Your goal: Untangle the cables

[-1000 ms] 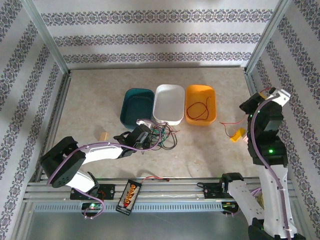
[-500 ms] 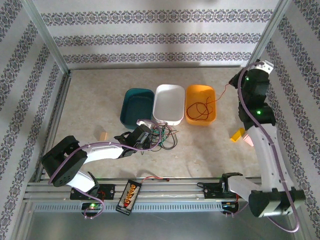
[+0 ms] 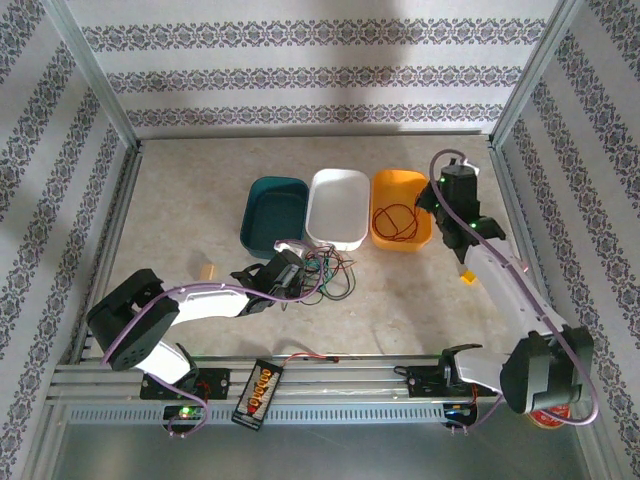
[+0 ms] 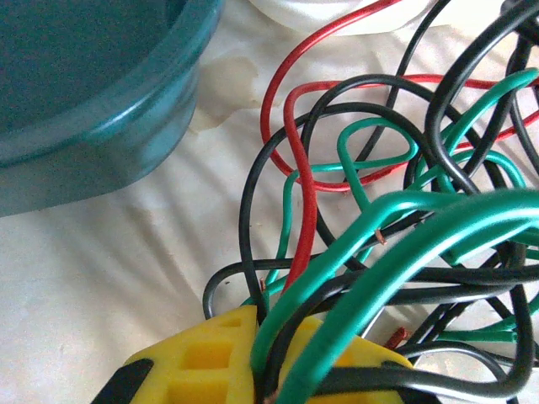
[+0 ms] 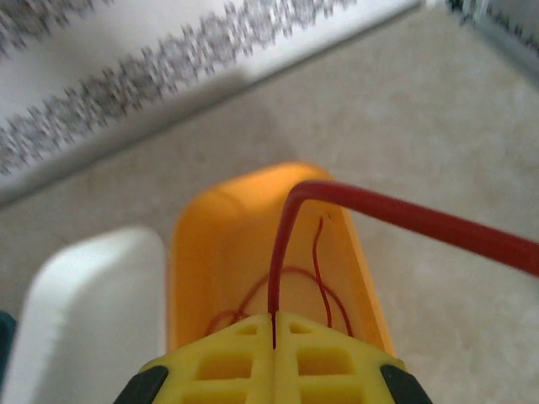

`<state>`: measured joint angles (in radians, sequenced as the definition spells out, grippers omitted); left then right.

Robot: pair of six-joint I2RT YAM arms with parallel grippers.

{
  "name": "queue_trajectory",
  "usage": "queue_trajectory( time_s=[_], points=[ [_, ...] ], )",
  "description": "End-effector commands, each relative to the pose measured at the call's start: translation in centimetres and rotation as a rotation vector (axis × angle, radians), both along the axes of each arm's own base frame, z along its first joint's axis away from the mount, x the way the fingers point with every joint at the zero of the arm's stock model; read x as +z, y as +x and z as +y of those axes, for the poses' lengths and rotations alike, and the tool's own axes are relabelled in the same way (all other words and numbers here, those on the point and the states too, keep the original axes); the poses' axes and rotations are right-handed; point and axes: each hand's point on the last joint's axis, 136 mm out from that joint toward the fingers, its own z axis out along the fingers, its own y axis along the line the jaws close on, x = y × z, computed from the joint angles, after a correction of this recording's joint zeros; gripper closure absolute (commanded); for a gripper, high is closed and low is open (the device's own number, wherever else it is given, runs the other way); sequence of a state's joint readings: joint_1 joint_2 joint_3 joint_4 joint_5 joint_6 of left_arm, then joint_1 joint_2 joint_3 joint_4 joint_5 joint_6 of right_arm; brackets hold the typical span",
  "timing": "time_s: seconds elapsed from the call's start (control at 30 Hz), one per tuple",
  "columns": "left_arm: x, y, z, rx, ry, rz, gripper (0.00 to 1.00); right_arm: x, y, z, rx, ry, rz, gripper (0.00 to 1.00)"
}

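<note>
The right gripper moves down into the orange tray over the coiled red cable [image 5: 303,271] next and releases its red cable, because the same colour already lies there.
A tangle of red, green and black cables [image 3: 325,275] lies on the table in front of the white tray. In the left wrist view the cables [image 4: 379,194] loop over one another, and my left gripper [image 4: 268,353] is shut on a few green and black strands. My left gripper [image 3: 292,275] sits at the tangle's left edge. My right gripper [image 3: 432,203] hangs over the orange tray [image 3: 378,236], shut on a single red cable [image 5: 282,252]. Another red cable [image 3: 397,220] lies coiled inside that orange tray [image 5: 194,252].
A teal tray [image 3: 272,212] and a white tray [image 3: 338,205] stand left of the orange one. A small wooden block [image 3: 207,271] lies at the left. A yellow piece [image 3: 467,276] rests by the right arm. A black-orange battery pack [image 3: 259,390] sits on the front rail.
My right arm swung from the far right wall inward to the orange tray, carrying the red cable with it. The left gripper and the tangle stayed put.
</note>
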<state>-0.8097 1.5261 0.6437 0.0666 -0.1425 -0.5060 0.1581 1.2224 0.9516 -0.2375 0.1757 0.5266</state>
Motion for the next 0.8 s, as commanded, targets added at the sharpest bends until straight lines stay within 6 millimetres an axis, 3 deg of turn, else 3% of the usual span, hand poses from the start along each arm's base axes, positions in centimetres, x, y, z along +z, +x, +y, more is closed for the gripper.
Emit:
queue_trajectory(
  time_s=[0.0,0.47,0.7,0.77],
  points=[
    [0.1,0.5,-0.3,0.004,-0.006,0.009,1.00,-2.4,0.0,1.0,0.012,0.008,0.050,1.00],
    [0.9,0.2,-1.1,-0.034,-0.044,0.004,1.00,-11.7,4.0,3.4,0.065,-0.012,0.332,1.00],
    [1.5,0.3,-1.3,-0.042,-0.054,-0.006,1.00,-14.8,4.8,4.4,0.066,0.031,0.416,0.99],
    [1.5,0.3,-1.3,-0.044,-0.055,-0.004,1.00,-15.0,4.7,4.5,0.064,0.043,0.423,0.93]
  ],
)
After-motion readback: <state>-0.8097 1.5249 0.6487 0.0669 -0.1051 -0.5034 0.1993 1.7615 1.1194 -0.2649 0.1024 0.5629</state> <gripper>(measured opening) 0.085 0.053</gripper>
